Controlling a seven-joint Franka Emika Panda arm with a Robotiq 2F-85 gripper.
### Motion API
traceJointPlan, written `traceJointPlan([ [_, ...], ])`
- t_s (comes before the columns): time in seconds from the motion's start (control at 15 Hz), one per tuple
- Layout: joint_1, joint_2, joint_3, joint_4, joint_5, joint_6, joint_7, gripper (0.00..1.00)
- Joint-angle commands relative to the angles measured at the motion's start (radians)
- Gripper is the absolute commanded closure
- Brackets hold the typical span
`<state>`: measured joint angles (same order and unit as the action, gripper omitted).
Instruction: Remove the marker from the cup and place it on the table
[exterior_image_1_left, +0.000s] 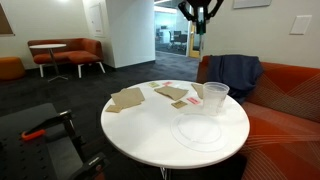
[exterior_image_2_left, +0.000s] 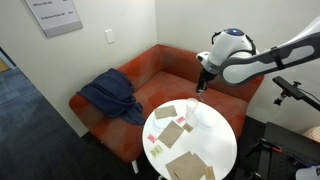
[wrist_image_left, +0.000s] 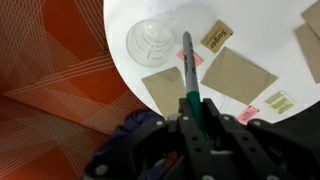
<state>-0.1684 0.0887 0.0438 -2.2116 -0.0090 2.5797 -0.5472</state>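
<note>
The marker in my gripper goes down away from the cup onto the bare tabletop between the plate and napkins next. My gripper releases it there, since that spot is clear.
My gripper (wrist_image_left: 190, 112) is shut on the dark-green marker (wrist_image_left: 187, 66), which points down toward the white round table (wrist_image_left: 250, 30). The clear cup (wrist_image_left: 155, 42) stands empty below, just beside the marker's tip in the wrist view. In an exterior view the gripper (exterior_image_1_left: 199, 14) hangs high above the table (exterior_image_1_left: 140, 125), with the marker (exterior_image_1_left: 198, 27) well above the cup (exterior_image_1_left: 215, 98). In an exterior view the gripper (exterior_image_2_left: 202, 78) holds the marker (exterior_image_2_left: 200, 92) over the table's far side (exterior_image_2_left: 215, 150).
A flat clear plate (exterior_image_1_left: 200, 131) lies in front of the cup. Brown paper napkins (exterior_image_1_left: 127, 98) and small packets (exterior_image_1_left: 178, 103) lie on the table. An orange sofa (exterior_image_1_left: 290, 95) with a blue jacket (exterior_image_1_left: 236, 72) stands behind the table.
</note>
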Motion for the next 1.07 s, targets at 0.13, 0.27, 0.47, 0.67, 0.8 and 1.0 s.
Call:
traceJointPlan([
  [0.13,0.077,-0.148,-0.024,-0.142,0.051,-0.059,-0.025,0.96],
  [0.27,0.099,-0.158,-0.028,-0.183,0.042,-0.065,-0.007,0.96],
  [0.47,0.122,-0.133,-0.03,-0.229,0.033,-0.054,0.004,0.96],
  [0.67,0.13,-0.099,-0.03,-0.263,0.005,-0.04,0.039,0.96],
  [0.8,0.132,-0.056,-0.029,-0.264,0.002,-0.037,0.048,0.96],
  [1.0,0.131,0.027,-0.025,-0.238,-0.018,-0.025,0.08,0.96],
])
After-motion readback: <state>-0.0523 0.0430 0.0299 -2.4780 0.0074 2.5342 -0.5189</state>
